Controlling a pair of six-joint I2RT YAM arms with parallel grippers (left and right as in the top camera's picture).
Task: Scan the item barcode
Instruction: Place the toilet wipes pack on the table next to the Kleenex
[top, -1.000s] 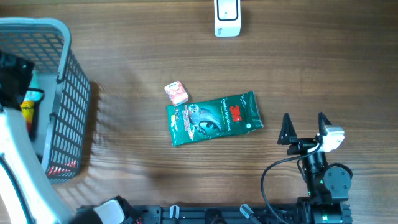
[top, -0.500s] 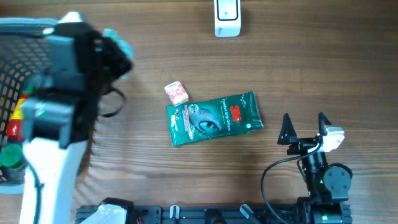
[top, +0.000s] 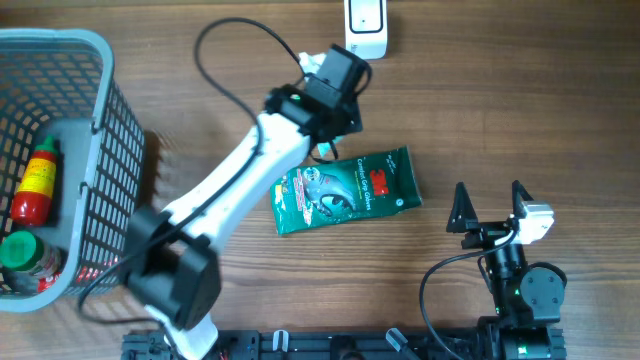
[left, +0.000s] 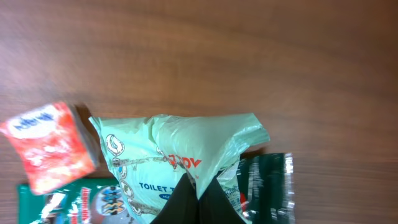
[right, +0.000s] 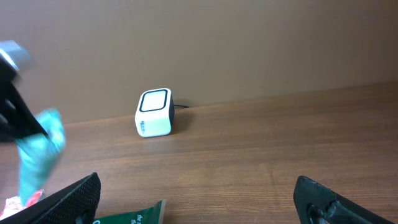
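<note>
My left gripper will next lower the hanging pale green pack beside the red packet and let it go, as the tabletop beyond the dark green pack (top: 347, 147) is below.
My left gripper (left: 199, 194) is shut on the top fold of a pale green pack (left: 161, 152) printed "TOILET T…". The pack hangs above the table and shows as a teal blur (right: 38, 154) in the right wrist view. From overhead the left gripper (top: 332, 95) covers it, just below and left of the white scanner (top: 365, 25). The scanner (right: 154, 112) stands at the table's far edge. My right gripper (top: 490, 205) rests open at the front right, with nothing between its fingers (right: 71, 199).
A dark green 3M pack (top: 345, 188) lies flat mid-table, under the left arm's end. A small red packet (left: 50, 146) lies beside it. The grey basket (top: 60, 40) at the left holds a red bottle (top: 35, 180) and a green-lidded jar (top: 20, 250).
The left arm has swung out of the basket and rightward across the table, carrying the pale green pack to a spot near the scanner. The right arm has not moved.
</note>
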